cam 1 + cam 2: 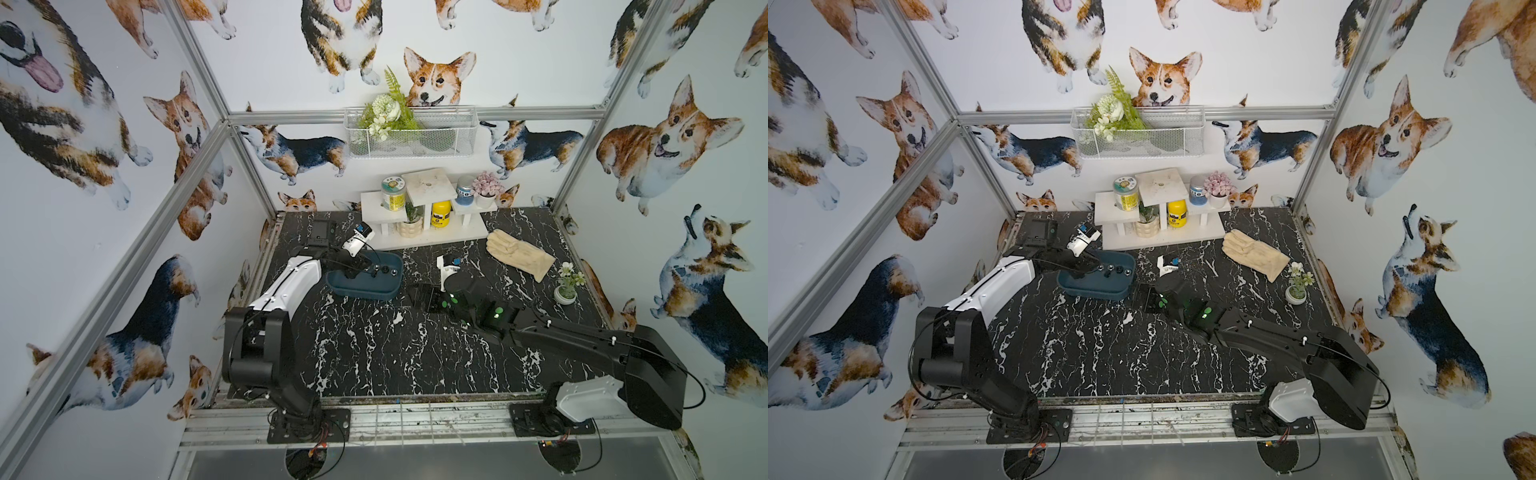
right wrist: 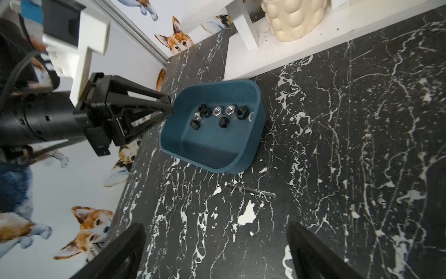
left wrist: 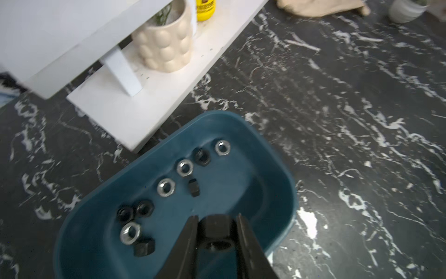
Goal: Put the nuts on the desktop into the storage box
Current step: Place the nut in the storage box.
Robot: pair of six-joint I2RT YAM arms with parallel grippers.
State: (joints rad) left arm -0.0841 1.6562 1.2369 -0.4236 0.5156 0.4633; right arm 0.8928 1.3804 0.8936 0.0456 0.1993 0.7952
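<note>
The black nut in the robot's left gripper still hangs above the clustered nuts, so the gripper will next move down into the storage box [image 1: 365,294] to the box's bottom beside them and let go.
The teal storage box [image 1: 365,294] [image 1: 1096,291] stands at the left middle of the marbled desktop [image 1: 374,353]. Several silver and black nuts [image 3: 166,187] [image 2: 222,113] lie in a row on its floor. My left gripper [image 3: 217,217] [image 1: 353,272] hangs over the box's left end, shut on a black nut [image 3: 217,232] pinched between its tips. My right gripper [image 2: 217,227] [image 1: 422,295] is just right of the box, low over bare desktop, with its jaws wide open and nothing between them. I can see no loose nut on the desktop.
A white tiered shelf [image 1: 428,212] with jars and a cream pot [image 3: 164,46] stands behind the box. A beige glove [image 1: 519,249] and a small flower pot [image 1: 566,291] lie at the right. A wire basket [image 1: 409,133] hangs on the back wall.
</note>
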